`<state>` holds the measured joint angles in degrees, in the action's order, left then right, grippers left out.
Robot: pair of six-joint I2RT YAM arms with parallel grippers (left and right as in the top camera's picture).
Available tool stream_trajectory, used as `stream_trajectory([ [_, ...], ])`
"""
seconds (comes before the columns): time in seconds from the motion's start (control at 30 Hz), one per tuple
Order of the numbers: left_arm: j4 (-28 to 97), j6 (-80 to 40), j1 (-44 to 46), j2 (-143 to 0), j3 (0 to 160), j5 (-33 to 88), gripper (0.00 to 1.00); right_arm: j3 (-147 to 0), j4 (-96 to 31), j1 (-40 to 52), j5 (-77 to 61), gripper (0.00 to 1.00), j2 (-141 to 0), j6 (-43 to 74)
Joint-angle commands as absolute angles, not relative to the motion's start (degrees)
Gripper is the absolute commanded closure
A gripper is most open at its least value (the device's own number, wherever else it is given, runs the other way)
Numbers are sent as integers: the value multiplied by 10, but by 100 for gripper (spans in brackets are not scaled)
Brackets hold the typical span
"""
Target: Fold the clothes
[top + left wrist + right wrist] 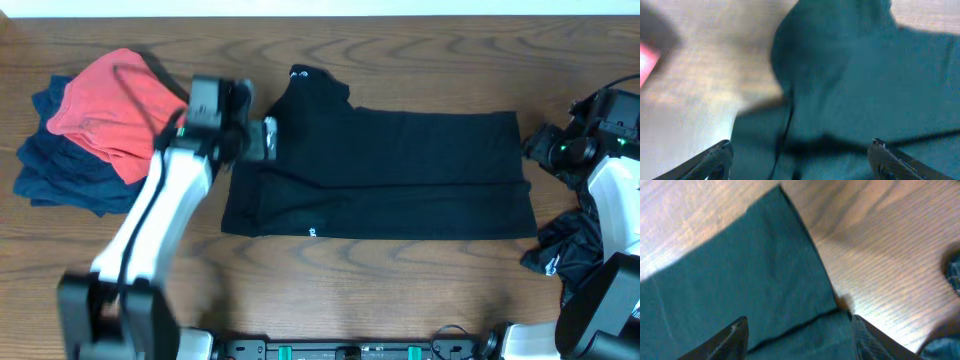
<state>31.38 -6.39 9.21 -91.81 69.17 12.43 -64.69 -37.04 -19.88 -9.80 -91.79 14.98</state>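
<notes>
I need to move my left gripper outward and down next, onto the black garment's protruding part (315,90) (841,16), to close on its fold, because that part sticks out past the garment's straight far edge.
A black garment (390,175) lies spread flat across the middle of the wooden table, folded lengthwise, with one part sticking out at its top left (315,85). My left gripper (262,140) is open above the garment's left edge; the cloth (855,90) fills the left wrist view between the fingers (800,157). My right gripper (540,148) is open at the garment's right edge; the right wrist view shows the fingers (800,335) over the cloth's corner (740,280). Neither gripper holds anything.
A pile of clothes lies at the far left: a red piece (115,105) on top of dark blue ones (60,170). Another dark crumpled garment (565,245) lies at the right edge beside the right arm's base.
</notes>
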Motion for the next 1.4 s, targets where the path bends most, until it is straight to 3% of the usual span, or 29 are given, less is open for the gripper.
stream_trajectory([
  [0.0, 306, -32, 90, -1006, 783, 161, 12, -649, -380, -187, -110, 37, -918, 134],
  [0.23, 236, -32, 90, -1173, 925, 179, 11, -649, -390, -183, -110, 36, -918, 130],
  [0.57, 63, -80, 88, -1302, 940, 264, 11, -648, -396, -181, -105, 37, -918, 130],
  [0.67, 32, -83, 88, -1325, 940, 308, 21, -648, -396, -181, -105, 37, -918, 130],
  [0.73, 24, -83, 88, -1335, 940, 316, 33, -648, -395, -181, -105, 37, -918, 130],
  [0.8, 24, -83, 88, -1337, 940, 315, 49, -648, -392, -181, -105, 38, -918, 130],
  [0.9, 20, -83, 88, -1336, 941, 316, 80, -648, -385, -179, -105, 41, -918, 130],
  [0.97, 21, -97, 86, -1331, 943, 317, 91, -648, -373, -179, -105, 44, -919, 130],
  [1.07, 25, -109, 80, -1316, 945, 348, 94, -648, -341, -179, -106, 46, -924, 103],
  [1.37, 114, -117, 76, -1259, 945, 356, 94, -648, -184, -155, -106, 37, -1016, 68],
])
